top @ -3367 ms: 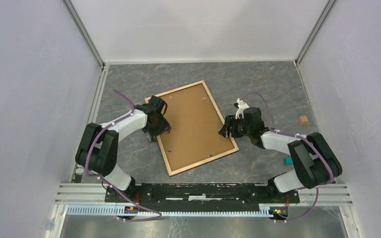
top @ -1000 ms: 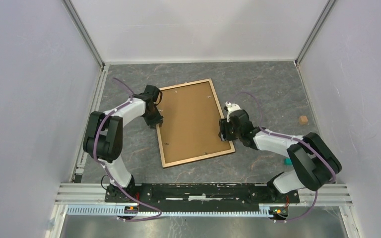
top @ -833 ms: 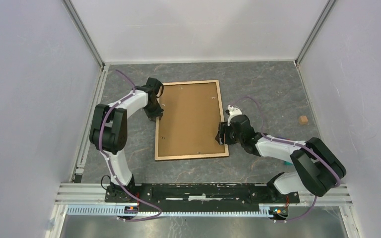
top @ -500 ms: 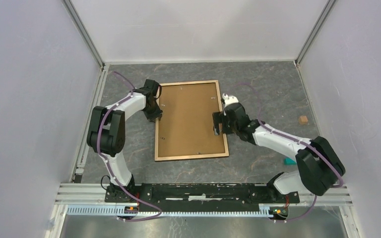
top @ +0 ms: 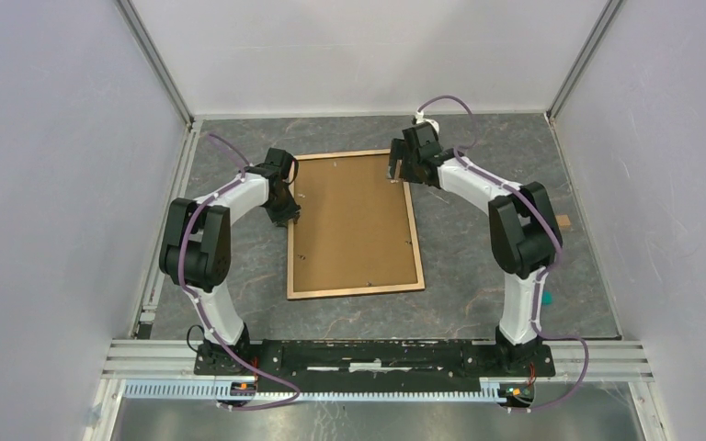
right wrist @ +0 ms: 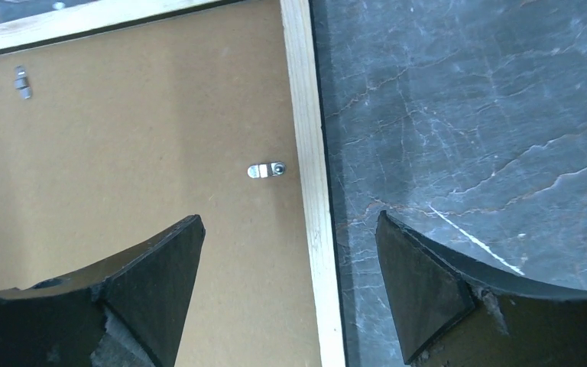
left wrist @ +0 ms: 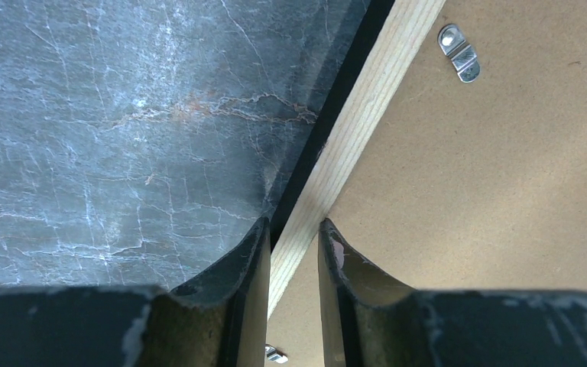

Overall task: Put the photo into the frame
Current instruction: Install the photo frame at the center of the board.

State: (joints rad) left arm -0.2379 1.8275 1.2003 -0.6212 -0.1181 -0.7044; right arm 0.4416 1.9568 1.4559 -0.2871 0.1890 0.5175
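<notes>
The left gripper's fingers clasp the frame's wooden bar (top: 291,235) from both sides, so the left gripper will push outward over the table, turning the frame (top: 354,290), and then release it.
The frame (top: 354,290) lies back side up on the grey table, its tan wooden rails around a flat brown backing board (top: 354,220). My left gripper (top: 287,213) is shut on the frame's left rail (left wrist: 374,84), one finger on each side of the wood (left wrist: 294,225). Over the frame's far right corner, my right gripper (top: 395,170) stands wide open. It straddles the right rail (right wrist: 302,115) without touching it (right wrist: 290,220). The photo is out of view.
Small metal turn clips (right wrist: 266,170) (left wrist: 458,61) sit on the backing board near the rails. A small tan block (top: 563,220) lies by the right wall. White walls close in the table on three sides.
The frame has turned from skewed to square with the table. My right gripper let go of the right rail, opened wide and moved up to the far right corner. The left gripper closed on the left rail.
</notes>
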